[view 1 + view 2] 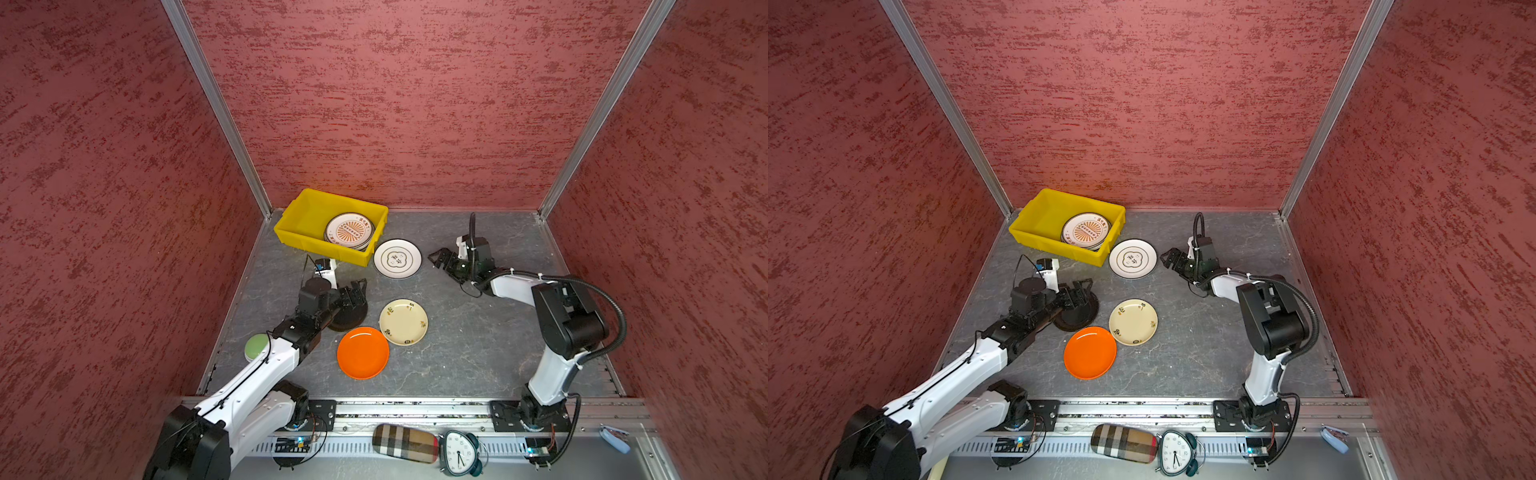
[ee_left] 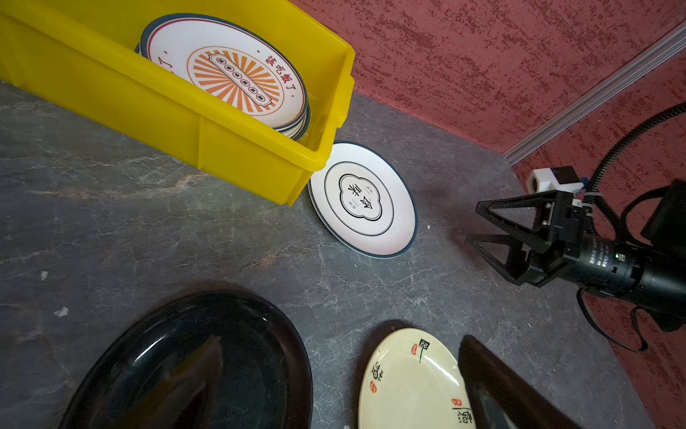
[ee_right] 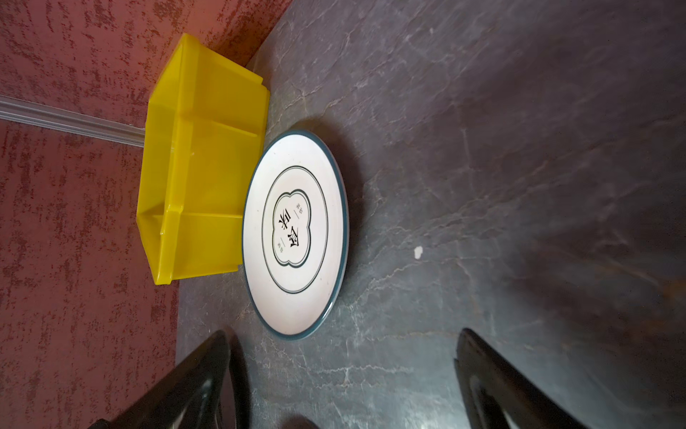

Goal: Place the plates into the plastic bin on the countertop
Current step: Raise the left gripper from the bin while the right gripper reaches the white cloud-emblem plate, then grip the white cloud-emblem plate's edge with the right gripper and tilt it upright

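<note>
I need to bring my right gripper down toward the yellow bin point(image 1: 297, 222) and onto the plate's rim facing away from the bin point(image 1: 420, 261), because the bin crowds the white plate on one side.
The yellow plastic bin point(image 1: 297, 222) stands at the back left of the countertop point(image 1: 478, 340). It holds a stack of plates topped by an orange sunburst one point(image 1: 350, 230). Just off its near right corner lies a white cloud-outline plate point(image 1: 397, 258) point(image 3: 295, 234). My right gripper point(image 1: 435, 259) point(image 3: 345, 382) is open, low over the counter, just right of that plate. My left gripper point(image 1: 358, 293) point(image 2: 341, 379) hangs open over a glossy black plate point(image 2: 230, 371). A cream character-marked plate point(image 1: 403, 322) and an orange plate point(image 1: 363, 352) lie nearer the front.
A pale green round thing point(image 1: 256, 347) shows partly behind the left arm by the left rail. Red textured walls close in the left, back and right. On the front ledge past the rail lie a plaid case point(image 1: 405, 442) and an alarm clock point(image 1: 459, 453).
</note>
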